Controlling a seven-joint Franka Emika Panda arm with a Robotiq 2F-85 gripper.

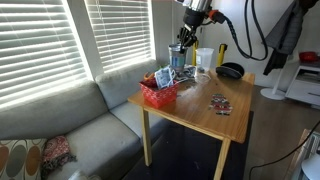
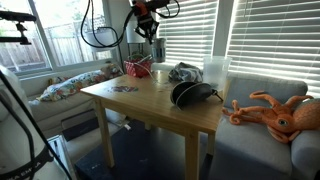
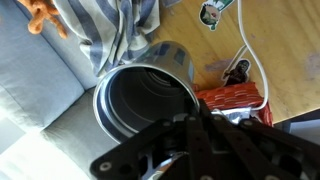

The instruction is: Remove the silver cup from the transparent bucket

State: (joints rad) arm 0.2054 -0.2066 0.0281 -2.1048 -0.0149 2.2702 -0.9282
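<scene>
The cup is still hanging in the air, and the tabletop (image 2: 159, 77) beside the red mesh basket lies below it. My gripper should lower the cup onto that tabletop and release the cup's rim.
The silver cup (image 3: 140, 105) fills the wrist view, seen from above with its dark inside showing. My gripper (image 3: 190, 118) is shut on the cup's rim. In both exterior views the gripper (image 1: 181, 40) (image 2: 150, 28) holds the cup (image 1: 180, 56) (image 2: 156, 50) in the air above the far part of the wooden table (image 1: 200, 115). The transparent bucket (image 1: 204, 60) stands upright on the table beside the cup, apart from it.
A red mesh basket (image 1: 159, 92) (image 2: 137, 68) (image 3: 235, 100) stands near the cup. A black case (image 1: 231, 71), a striped grey cloth (image 2: 185, 72) (image 3: 115, 35), a white cable (image 3: 255, 60) and a small item (image 1: 220, 104) lie on the table. An orange toy octopus (image 2: 280, 112) lies on the sofa.
</scene>
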